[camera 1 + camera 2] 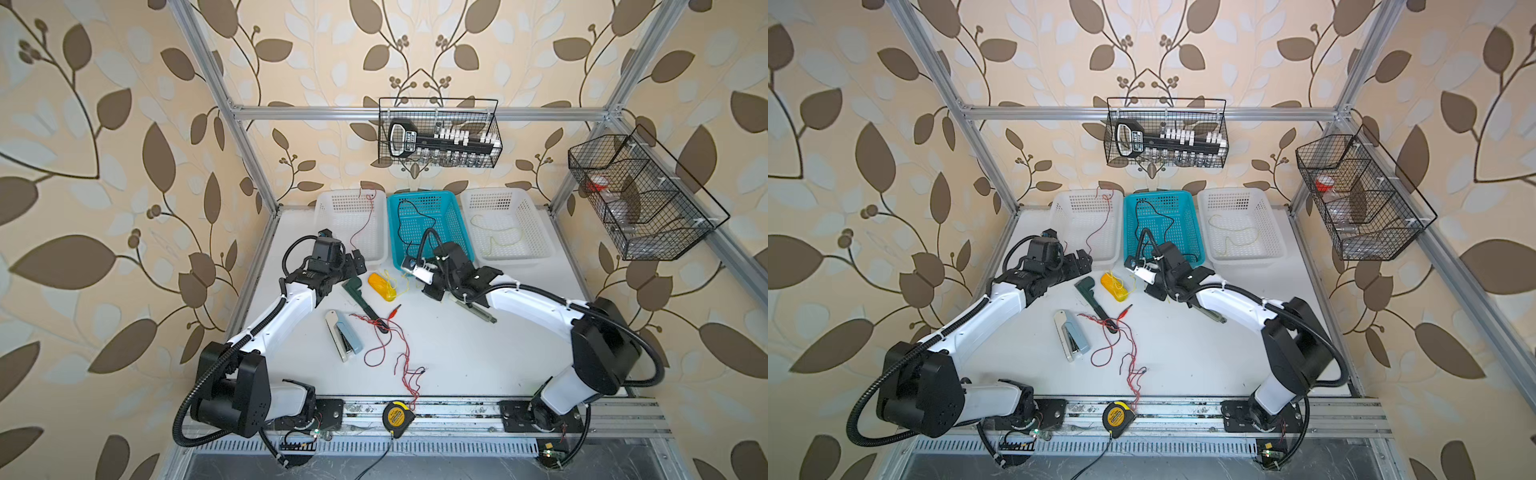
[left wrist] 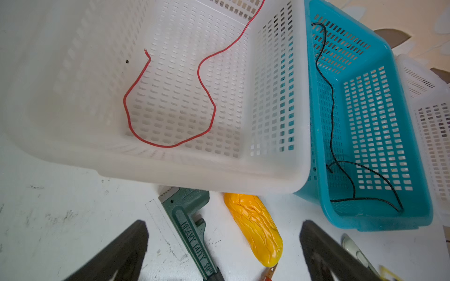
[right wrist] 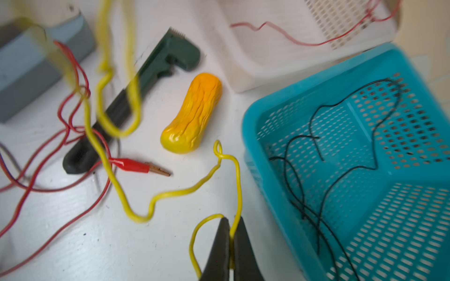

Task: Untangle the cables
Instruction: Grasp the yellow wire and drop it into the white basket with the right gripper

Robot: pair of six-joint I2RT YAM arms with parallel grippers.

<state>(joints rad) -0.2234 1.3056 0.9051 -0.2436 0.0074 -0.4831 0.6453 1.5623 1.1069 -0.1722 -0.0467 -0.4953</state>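
Next, my right gripper moves outward, past the teal basket (image 1: 461,232), and releases its cable in the white basket beyond, since a yellow cable already lies there.
My right gripper (image 3: 232,225) is shut on a thin yellow cable (image 3: 239,189), just in front of the teal basket (image 1: 461,232). That cable trails off past the yellow toy (image 1: 380,284) toward a tangle of red cables (image 1: 405,357) in the middle of the table. A black cable (image 2: 331,109) lies in the teal basket. One red cable (image 2: 207,97) lies in the left white basket (image 1: 328,208), and one yellow cable (image 1: 494,237) in the right white basket (image 1: 536,224). My left gripper (image 2: 224,223) stands open with nothing in it, by the left basket's front edge.
A green pipe wrench (image 1: 357,297), a grey stapler (image 1: 345,336) and a red alligator clip (image 1: 395,309) lie among the red cables. A yellow tape measure (image 1: 397,415) sits at the front rail. A flat tool (image 1: 478,309) lies under my right arm. One black wire rack hangs behind, another on the right side.
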